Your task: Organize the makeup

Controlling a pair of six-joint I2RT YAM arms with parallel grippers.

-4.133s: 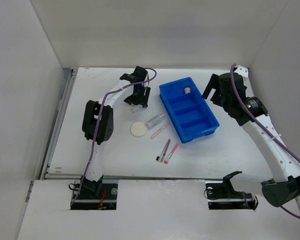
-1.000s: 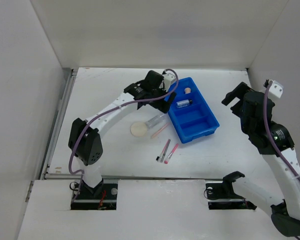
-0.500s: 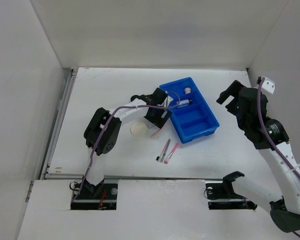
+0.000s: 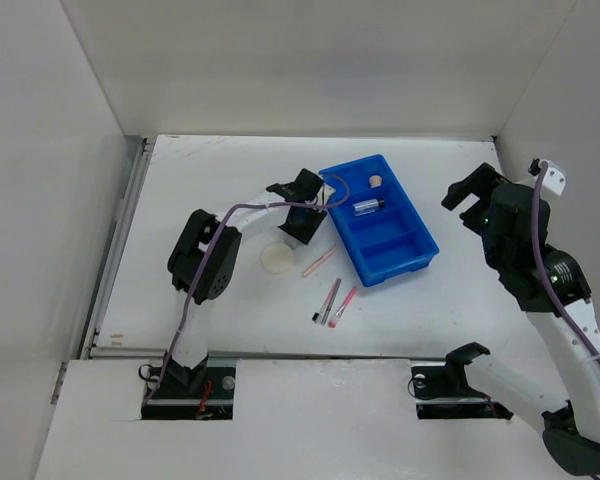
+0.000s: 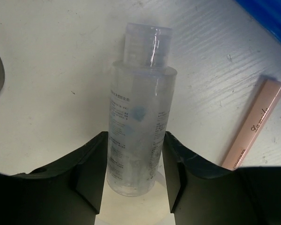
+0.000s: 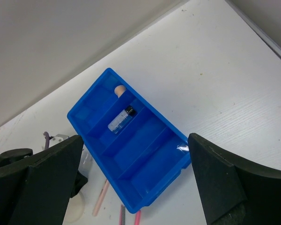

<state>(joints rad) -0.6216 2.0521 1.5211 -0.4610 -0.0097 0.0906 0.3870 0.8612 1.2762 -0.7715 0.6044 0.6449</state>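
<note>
The left gripper moves up across the tray's rim next and releases the bottle on the free part of the tray beside the tube [image 4: 367, 207], on the side nearer the bottom edge of the top view.
My left gripper [image 4: 302, 217] is just left of the blue tray [image 4: 408, 262]. It is shut on a clear bottle with a clear cap [image 5: 140, 126], one finger [image 5: 91, 166] on each side. The cream round puff [image 4: 277, 258] lies beside it and shows under the bottle's base [image 5: 131, 211]. A clear black-capped tube [image 4: 367, 207] lies in the tray's second compartment [image 6: 122, 119]. A small beige piece [image 4: 376, 181] sits in the far compartment. A pink pencil [image 4: 320, 262] lies by the tray [image 5: 255, 122]. My right gripper [image 4: 475, 195] is open and empty, high above the tray [image 6: 138, 183]. No black compact is in view.
Two more pencils, one dark [image 4: 328, 300] and one pink [image 4: 346, 300], lie on the white table in front of the tray. The tray's two near compartments [image 6: 147, 147] hold nothing. White walls enclose the table at the back and sides.
The black-capped tube now lies in the tray. My left gripper came back from the tray to the clear bottle and closed on it, then shifted slightly up-left. My right arm swayed slightly.
</note>
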